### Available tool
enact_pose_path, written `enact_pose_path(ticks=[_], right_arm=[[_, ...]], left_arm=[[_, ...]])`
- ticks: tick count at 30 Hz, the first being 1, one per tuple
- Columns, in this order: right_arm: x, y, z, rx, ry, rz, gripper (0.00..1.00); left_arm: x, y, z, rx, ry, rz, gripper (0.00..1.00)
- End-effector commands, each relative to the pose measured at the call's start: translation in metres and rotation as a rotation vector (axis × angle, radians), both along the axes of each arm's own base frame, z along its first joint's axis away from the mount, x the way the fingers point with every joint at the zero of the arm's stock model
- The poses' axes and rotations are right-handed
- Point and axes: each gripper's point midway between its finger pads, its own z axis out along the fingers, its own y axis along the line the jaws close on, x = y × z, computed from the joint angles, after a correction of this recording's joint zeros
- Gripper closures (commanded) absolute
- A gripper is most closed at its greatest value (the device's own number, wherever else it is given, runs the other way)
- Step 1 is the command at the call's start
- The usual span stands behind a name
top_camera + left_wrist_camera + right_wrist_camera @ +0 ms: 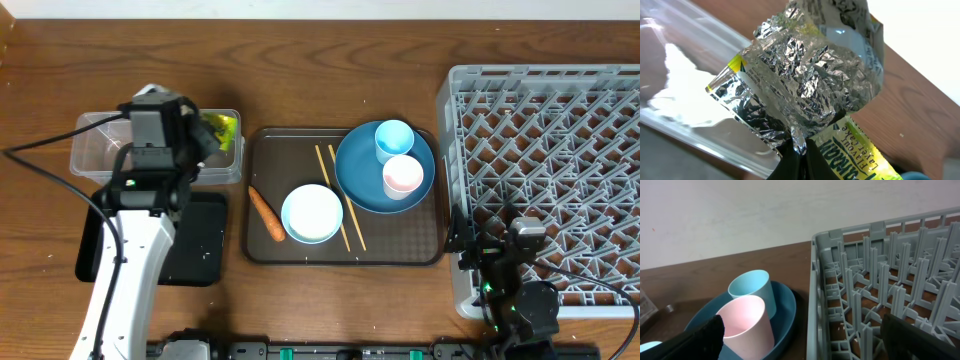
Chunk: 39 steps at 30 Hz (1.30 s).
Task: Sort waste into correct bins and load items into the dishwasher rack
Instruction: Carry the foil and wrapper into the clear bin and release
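My left gripper needs to go down next, away from the brown tray and toward the clear tub's middle (684, 89).
My left gripper (200, 140) is shut on the yellow-green and silver snack wrapper (222, 130), holding it over the right end of the clear tub (100, 145). In the left wrist view the jaws (800, 152) pinch the crumpled wrapper (810, 70) above the tub (675, 105). The black tray (205, 245) lies in front of the tub. The carrot (265, 213), white bowl (312, 212), chopsticks (340, 195) and blue plate (365, 185) with the light blue cup (394, 139) and pinkish cup (403, 175) sit on the brown tray. My right gripper (487, 232) is open and empty at the grey rack's (560, 150) front left edge. A white tissue shows in the clear tub.
The dark brown serving tray (420, 250) lies between the bins and the rack. In the right wrist view my open jaws (805, 340) straddle the rack's left rim (816, 280), with the pinkish cup (747, 322), light blue cup (752, 287) and plate (787, 310) to its left.
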Motion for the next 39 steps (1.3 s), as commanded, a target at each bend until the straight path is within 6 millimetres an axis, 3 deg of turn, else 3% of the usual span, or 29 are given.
enact_pose_path(ticks=[1,11,30,32,33,34,35,37,39], right_arm=[[0.000,0.000,-0.002,-0.007,0.004,-0.001,0.01],[0.000,0.000,-0.002,-0.007,0.004,-0.001,0.01],[0.000,0.000,-0.002,-0.007,0.004,-0.001,0.01],[0.000,0.000,-0.002,-0.007,0.004,-0.001,0.01],[0.000,0.000,-0.002,-0.007,0.004,-0.001,0.01],[0.000,0.000,-0.002,-0.007,0.004,-0.001,0.01],[0.000,0.000,-0.002,-0.007,0.004,-0.001,0.01],[0.000,0.000,-0.002,-0.007,0.004,-0.001,0.01],[0.000,0.000,-0.002,-0.007,0.004,-0.001,0.01]], left_arm=[[-0.004,0.020,0.005,0.003,0.001,0.054,0.94],[-0.020,0.067,-0.013,-0.003,0.081,0.190,0.94],[-0.003,0.072,-0.083,-0.024,0.254,0.196,0.92],[-0.001,0.073,-0.083,-0.023,0.246,0.195,0.79],[0.001,0.072,-0.082,-0.025,0.239,0.194,0.68],[0.002,0.071,-0.082,-0.030,0.234,0.189,0.48],[0.003,0.070,-0.081,-0.037,0.232,0.182,0.39],[0.004,0.065,-0.081,-0.059,0.226,0.164,0.29],[0.006,0.060,-0.080,-0.081,0.218,0.144,0.26]])
